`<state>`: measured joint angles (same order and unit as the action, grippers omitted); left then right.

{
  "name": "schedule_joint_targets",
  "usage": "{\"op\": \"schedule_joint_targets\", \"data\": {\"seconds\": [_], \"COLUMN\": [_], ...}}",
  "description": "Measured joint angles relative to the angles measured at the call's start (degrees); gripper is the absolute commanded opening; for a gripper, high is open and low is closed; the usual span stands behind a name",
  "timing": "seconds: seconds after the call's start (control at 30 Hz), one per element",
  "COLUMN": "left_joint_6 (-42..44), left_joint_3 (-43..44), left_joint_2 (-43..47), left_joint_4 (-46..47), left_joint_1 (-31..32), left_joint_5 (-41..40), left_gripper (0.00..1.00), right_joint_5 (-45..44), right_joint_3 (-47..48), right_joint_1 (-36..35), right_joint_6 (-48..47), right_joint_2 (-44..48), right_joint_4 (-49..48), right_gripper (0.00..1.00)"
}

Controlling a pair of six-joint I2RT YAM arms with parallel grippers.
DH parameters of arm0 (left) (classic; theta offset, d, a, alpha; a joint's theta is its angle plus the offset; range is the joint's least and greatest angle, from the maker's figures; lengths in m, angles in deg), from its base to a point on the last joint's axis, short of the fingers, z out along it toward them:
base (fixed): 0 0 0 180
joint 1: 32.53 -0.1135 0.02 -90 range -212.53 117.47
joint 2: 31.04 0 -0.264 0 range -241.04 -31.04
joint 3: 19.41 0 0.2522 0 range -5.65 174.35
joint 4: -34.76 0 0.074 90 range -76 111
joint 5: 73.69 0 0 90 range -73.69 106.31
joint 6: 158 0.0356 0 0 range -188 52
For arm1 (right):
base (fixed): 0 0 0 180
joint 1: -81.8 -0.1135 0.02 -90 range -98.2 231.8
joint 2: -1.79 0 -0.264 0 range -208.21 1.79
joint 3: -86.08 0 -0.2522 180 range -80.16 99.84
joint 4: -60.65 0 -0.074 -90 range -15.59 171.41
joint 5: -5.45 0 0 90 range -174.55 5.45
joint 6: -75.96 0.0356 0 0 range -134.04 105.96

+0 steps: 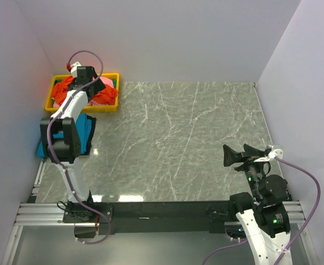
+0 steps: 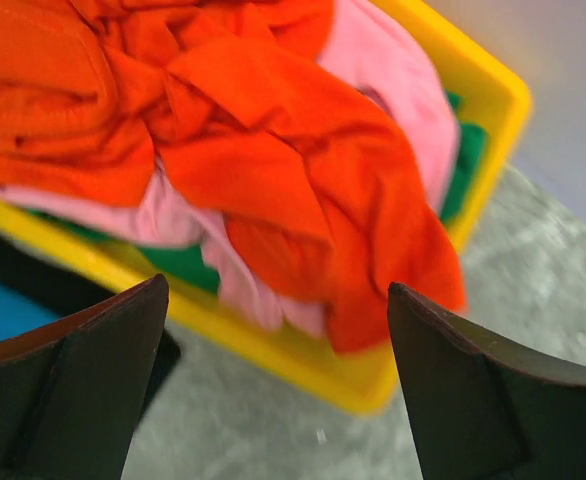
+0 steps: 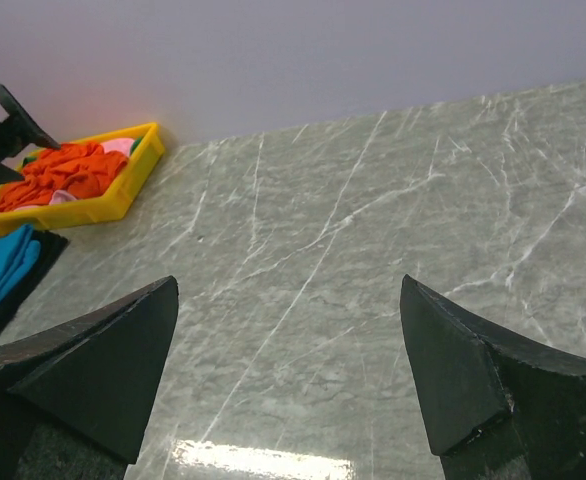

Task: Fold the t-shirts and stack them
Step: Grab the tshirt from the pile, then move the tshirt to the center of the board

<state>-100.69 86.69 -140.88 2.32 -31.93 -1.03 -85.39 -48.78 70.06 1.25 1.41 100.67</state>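
Observation:
I will next move my left gripper to the left in the top view and down to the orange t-shirt, which is on the pale pink one.
A bright orange t-shirt (image 2: 273, 150) lies crumpled over a pale pink t-shirt (image 2: 398, 80) in the yellow tray (image 2: 358, 378). In the top view the tray (image 1: 111, 108) sits at the far left corner, with the orange t-shirt (image 1: 104, 96) in it. A teal blue t-shirt (image 1: 84, 130) lies folded on the table just in front of the tray; it also shows in the right wrist view (image 3: 3, 265). My left gripper (image 2: 276, 288) is open and empty, hovering just above the tray's near rim (image 1: 93, 84). My right gripper (image 3: 289, 281) is open and empty above the bare table at the near right (image 1: 239, 152).
Green cloth (image 2: 183, 262) lies under the shirts in the tray. A folded black t-shirt (image 3: 28, 285) lies under the blue shirt. White walls close in the table at the left, back and right. Grey marble table (image 1: 184, 138) stretches between the arms.

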Motion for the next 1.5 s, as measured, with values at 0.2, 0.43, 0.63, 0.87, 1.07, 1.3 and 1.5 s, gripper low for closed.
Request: {"op": "schedule_joint_targets", "data": {"seconds": [0.2,0.43,0.63,0.87,1.07,1.3,1.5], "left_joint_6": [-0.2,-0.4,-1.1,-0.3,-0.6,-2.6,-0.9], "left_joint_3": [7.1,15.2,16.6,14.3,10.2,9.3,10.9], "left_joint_2": [-11.1,-20.3,-23.3,-23.3,-19.6,-6.8,4.5], "left_joint_4": [1.7,4.7,6.8,14.6,18.5,18.6,19.5], "left_joint_1": [-5.0,-9.4,-11.6,-13.6,-13.8,-11.9,-5.4], "left_joint_5": [-0.7,-0.5,1.7,7.5,11.3,13.5,14.1], "left_gripper": [0.92,0.84,0.44,0.01,0.0,0.01,0.0], "right_joint_5": [0.3,1.4,1.6,1.8,1.8,2.1,2.7], "right_joint_3": [0.0,0.0,0.0,0.0,0.0,0.0,0.0], "right_joint_1": [0.0,0.0,0.0,0.0,0.0,0.0,0.0], "right_joint_6": [-0.2,-0.2,-0.2,-0.2,-0.2,-0.2,-0.2], "right_joint_2": [-0.1,-2.3,-3.1,-3.8,-3.8,-3.8,-3.3], "right_joint_4": [0.0,0.2,0.4,0.5,0.5,0.5,0.4], "right_gripper": [0.97,0.98,0.98,0.98,0.98,0.98,0.98]}}
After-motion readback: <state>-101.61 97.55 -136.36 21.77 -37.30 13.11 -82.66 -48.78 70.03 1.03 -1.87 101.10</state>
